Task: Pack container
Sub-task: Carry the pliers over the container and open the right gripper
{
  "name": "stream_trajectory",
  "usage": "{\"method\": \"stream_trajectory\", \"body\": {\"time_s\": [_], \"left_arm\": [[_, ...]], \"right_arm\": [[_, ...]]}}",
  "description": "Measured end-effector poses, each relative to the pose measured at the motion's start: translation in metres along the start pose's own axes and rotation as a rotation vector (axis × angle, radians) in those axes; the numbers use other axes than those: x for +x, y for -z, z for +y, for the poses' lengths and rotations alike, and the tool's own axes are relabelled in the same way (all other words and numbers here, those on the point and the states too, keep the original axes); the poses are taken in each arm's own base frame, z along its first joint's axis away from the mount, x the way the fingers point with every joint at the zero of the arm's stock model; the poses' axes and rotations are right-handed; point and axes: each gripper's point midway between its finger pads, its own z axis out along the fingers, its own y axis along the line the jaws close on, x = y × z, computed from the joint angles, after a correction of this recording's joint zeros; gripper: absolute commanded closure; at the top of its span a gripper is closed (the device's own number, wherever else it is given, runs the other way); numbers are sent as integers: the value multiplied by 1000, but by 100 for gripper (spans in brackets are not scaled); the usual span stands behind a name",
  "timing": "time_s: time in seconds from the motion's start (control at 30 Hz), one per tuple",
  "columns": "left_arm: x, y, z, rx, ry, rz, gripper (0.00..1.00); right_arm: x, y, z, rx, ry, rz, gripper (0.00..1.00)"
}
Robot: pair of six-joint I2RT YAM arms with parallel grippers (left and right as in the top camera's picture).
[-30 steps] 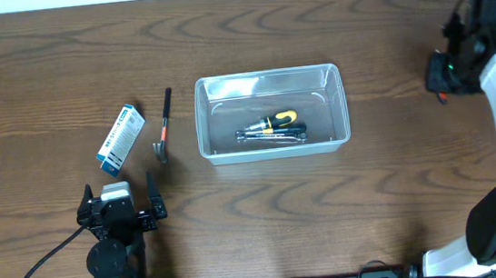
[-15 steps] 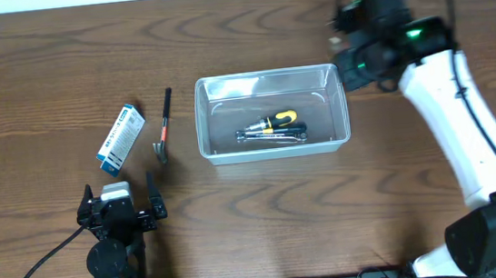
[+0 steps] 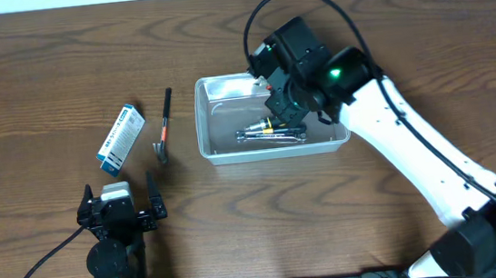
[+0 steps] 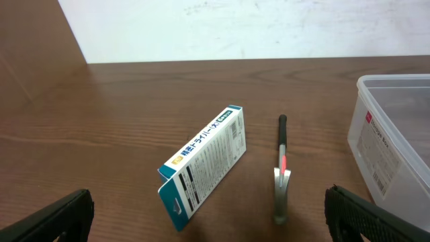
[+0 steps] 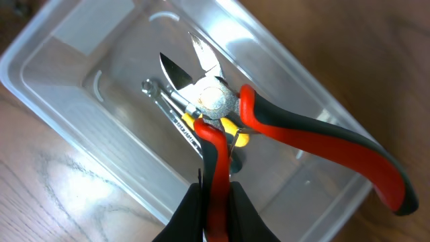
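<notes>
The robot's right hand will next go down into the clear plastic container (image 3: 205, 116) and let go of the red-handled pliers beside the screwdriver's yellow handle, because the container's bottom is bare there.
The clear plastic container (image 3: 205, 116) sits mid-table and holds a yellow-and-black screwdriver (image 3: 279, 119) and a steel wrench (image 3: 266, 135). My right gripper (image 3: 272, 89) hangs over its right half, shut on one handle of red-handled pliers (image 5: 282, 124), whose open jaws point into the container (image 5: 80, 47). My left gripper (image 3: 119, 204) is open and empty near the front left edge. A small hammer (image 3: 164, 129) and a white-and-blue box (image 3: 121, 137) lie left of the container; both show in the left wrist view, hammer (image 4: 281, 168), box (image 4: 205, 161).
The right arm (image 3: 413, 150) stretches from the front right corner across the table to the container. A wall runs behind the table's far edge (image 4: 235, 27).
My right arm has swung from the far right edge leftward with the pliers and now hangs over the container. The left arm has not moved.
</notes>
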Motion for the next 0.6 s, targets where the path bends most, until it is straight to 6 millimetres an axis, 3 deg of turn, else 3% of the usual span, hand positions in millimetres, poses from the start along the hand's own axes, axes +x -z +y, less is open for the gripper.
{"method": "stream_trajectory", "body": {"time_s": [0.33,0.47,0.6], "left_arm": [[0,0,0,0,0,0,2],[0,0,0,0,0,0,2],[0,0,0,0,0,0,2]], "right_arm": [[32,-93,2,-17,17,225,99],[46,-114,-1,-22,2,286,99],[49,-120,-14,-11,-44,291,99]]}}
